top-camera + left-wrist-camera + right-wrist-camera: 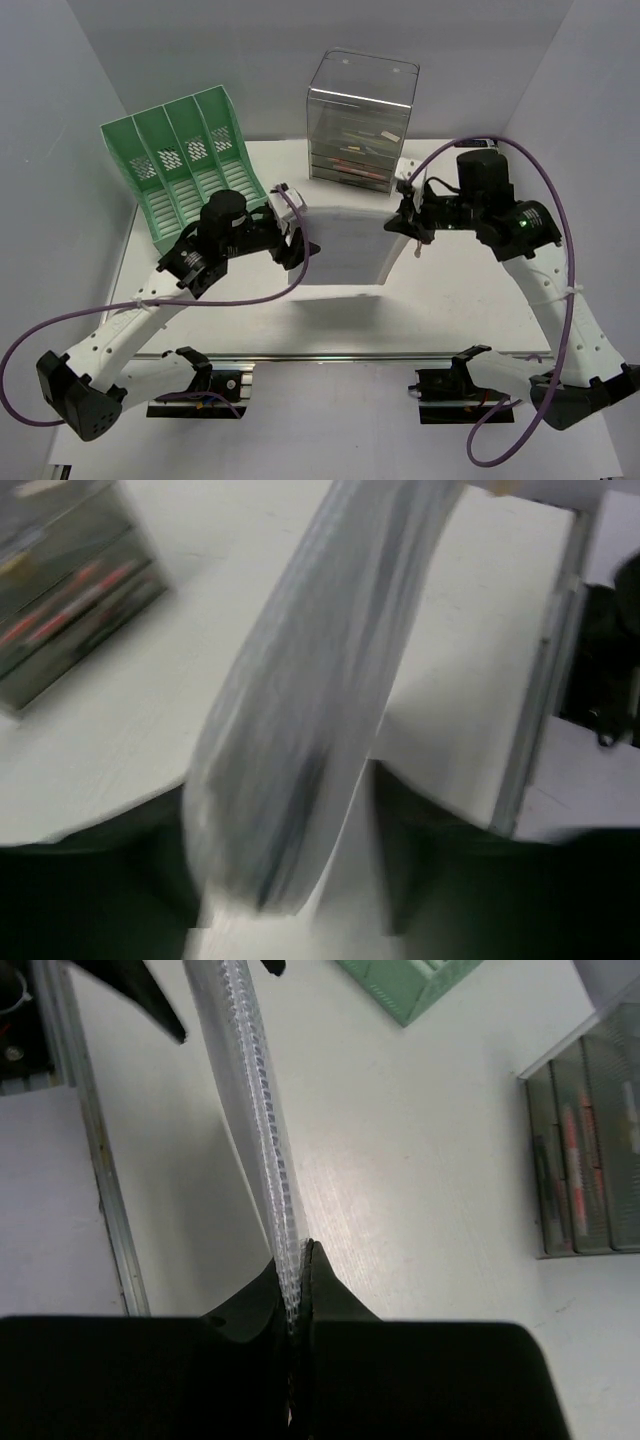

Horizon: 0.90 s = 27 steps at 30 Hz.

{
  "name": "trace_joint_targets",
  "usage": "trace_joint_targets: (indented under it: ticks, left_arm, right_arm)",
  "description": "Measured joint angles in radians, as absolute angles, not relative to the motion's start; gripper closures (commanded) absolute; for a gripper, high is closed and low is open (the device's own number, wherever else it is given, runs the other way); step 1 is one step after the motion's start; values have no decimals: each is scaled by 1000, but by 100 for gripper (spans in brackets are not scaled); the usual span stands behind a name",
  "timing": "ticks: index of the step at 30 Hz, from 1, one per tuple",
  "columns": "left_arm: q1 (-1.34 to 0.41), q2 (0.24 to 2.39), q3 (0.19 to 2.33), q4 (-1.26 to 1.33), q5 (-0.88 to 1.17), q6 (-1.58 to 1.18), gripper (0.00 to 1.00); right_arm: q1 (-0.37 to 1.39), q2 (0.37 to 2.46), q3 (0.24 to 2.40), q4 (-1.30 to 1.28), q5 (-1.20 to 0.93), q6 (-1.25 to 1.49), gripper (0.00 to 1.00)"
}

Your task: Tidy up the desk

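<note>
The slot nearest the drawer box is empty, so my right gripper will next turn outward toward the green rack, bring the folder [345,240] into that slot and then let go of it.
A translucent plastic folder [345,240] hangs on edge above the white desk [450,300], stretched between my two grippers. My right gripper [403,222] is shut on its right edge; in the right wrist view both black fingertips [322,1278] pinch the ribbed edge of the folder [255,1090]. My left gripper [303,243] is at the folder's left end. The left wrist view is blurred, but there the folder [300,730] runs between dark fingers [430,880] that stand well apart, so the left gripper [285,880] is open around it.
A green slotted file rack [185,165] stands at the back left. A clear drawer box [360,125] holding pens stands at the back centre. A silver rail [340,355] runs along the desk's near edge. Pale grey walls enclose the space.
</note>
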State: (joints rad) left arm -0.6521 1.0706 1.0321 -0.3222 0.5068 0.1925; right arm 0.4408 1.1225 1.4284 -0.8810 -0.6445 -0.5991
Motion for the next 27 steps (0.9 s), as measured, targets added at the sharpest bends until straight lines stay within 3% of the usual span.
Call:
trace_joint_targets:
  ticks: [3, 12, 27]
  left_arm:
    - [-649, 1025, 1029, -329, 381, 166, 2]
    - [-634, 817, 1020, -377, 26, 80, 2]
    - [-637, 602, 1025, -447, -203, -20, 2]
  right_arm:
    - [441, 1151, 1506, -882, -603, -551, 100]
    - [443, 1279, 1674, -852, -550, -424, 100]
    - [528, 1564, 1790, -473, -503, -19, 100]
